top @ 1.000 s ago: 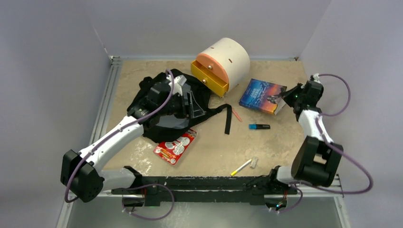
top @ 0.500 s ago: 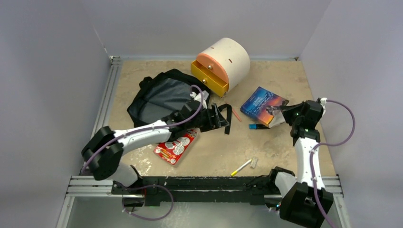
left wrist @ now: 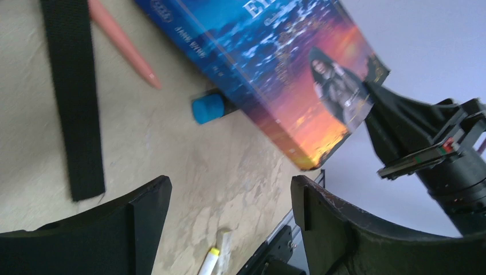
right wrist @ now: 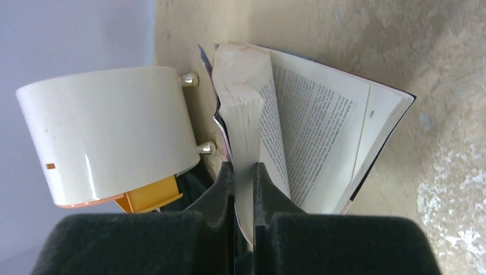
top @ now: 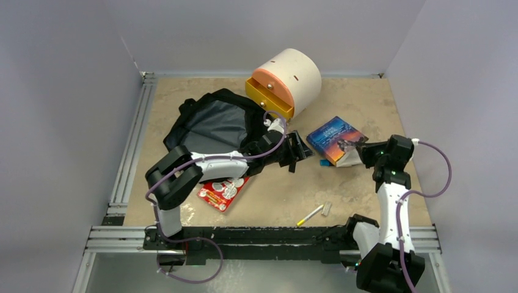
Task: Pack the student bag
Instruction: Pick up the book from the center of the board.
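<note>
The left gripper moves down toward the right in the top view next and closes across the book's spine (top: 318,150) (left wrist: 238,89), since the spine lies below it on that side, facing it.
The student bag (top: 204,124), black with a blue-grey lining, lies open at the left rear of the table. My left gripper (top: 299,150) (left wrist: 229,195) hovers open and empty to the right of the bag, over its loose strap (top: 293,157) (left wrist: 74,97). A paperback book (top: 335,134) (left wrist: 298,74) (right wrist: 312,132) is tilted up off the table. My right gripper (top: 359,152) (right wrist: 243,172) is shut on a sheaf of the book's pages and its cover, at its right edge. The book hangs partly open.
A cream drawer box (top: 288,78) (right wrist: 109,132) with an open yellow drawer stands at the back. A blue-capped marker (top: 324,163) (left wrist: 206,107) lies under the book, a pink pen (top: 303,146) (left wrist: 123,43) beside the strap. A red pack (top: 225,190) and a yellow-tipped pen (top: 310,215) lie near the front.
My left arm swung off the bag rightward to the strap, jaws opening wider. My right gripper carried the book a little forward.
</note>
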You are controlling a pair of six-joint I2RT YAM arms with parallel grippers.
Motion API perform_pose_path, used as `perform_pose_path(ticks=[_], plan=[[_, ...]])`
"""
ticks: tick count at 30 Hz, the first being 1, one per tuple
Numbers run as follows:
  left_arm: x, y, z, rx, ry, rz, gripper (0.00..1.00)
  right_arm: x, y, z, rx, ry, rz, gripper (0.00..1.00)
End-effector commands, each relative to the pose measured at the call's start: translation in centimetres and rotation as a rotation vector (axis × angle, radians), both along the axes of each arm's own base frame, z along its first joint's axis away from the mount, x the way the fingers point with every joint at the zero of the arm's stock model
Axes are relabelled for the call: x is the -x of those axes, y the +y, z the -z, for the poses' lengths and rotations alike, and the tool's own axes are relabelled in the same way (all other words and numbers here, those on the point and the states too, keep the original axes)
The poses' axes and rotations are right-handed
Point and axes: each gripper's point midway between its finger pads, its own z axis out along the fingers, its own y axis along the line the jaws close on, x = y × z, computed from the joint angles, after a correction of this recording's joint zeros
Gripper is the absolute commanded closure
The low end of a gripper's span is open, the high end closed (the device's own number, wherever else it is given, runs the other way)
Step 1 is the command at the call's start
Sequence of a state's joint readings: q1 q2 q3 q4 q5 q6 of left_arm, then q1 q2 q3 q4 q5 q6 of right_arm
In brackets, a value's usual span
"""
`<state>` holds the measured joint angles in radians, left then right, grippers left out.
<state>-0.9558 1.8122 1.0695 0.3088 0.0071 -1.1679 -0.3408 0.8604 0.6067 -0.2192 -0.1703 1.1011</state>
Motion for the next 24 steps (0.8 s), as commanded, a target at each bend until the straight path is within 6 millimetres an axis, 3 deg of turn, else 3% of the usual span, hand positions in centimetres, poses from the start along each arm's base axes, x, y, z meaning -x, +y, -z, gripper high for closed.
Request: perform_pose_path(ticks=[1, 3, 7, 19, 24], plan=[[-2.1, -2.4, -4.1, 0.117, -0.113, -0.018, 0.23, -0.5, 1.2, -3.8, -0.059, -0.100, -0.033, 1.00], [-2.5, -2.5, -4.1, 0.136, -0.140, -0.031, 0.22, -0.6, 1.9, -4.1, -0.073, -0.104, -0.074, 1.00], [-2.6, -3.2, -1.9, 0.128, -0.093, -0.025, 0.22, -0.6, 3.8, -3.8, -0.183, -0.119, -0.140, 1.00], [-3.6, -5.4, 0.9, 0.206, 0.000, -0.059, 0.21, -0.1, 4.8, -3.3, -0.271, -0.105, -0.148, 1.00], [-4.6, -6.7, 1.3, 0.233, 0.008, -0.068, 0.21, 0.7, 5.2, -1.7, -0.303, -0.073, -0.143, 1.00]])
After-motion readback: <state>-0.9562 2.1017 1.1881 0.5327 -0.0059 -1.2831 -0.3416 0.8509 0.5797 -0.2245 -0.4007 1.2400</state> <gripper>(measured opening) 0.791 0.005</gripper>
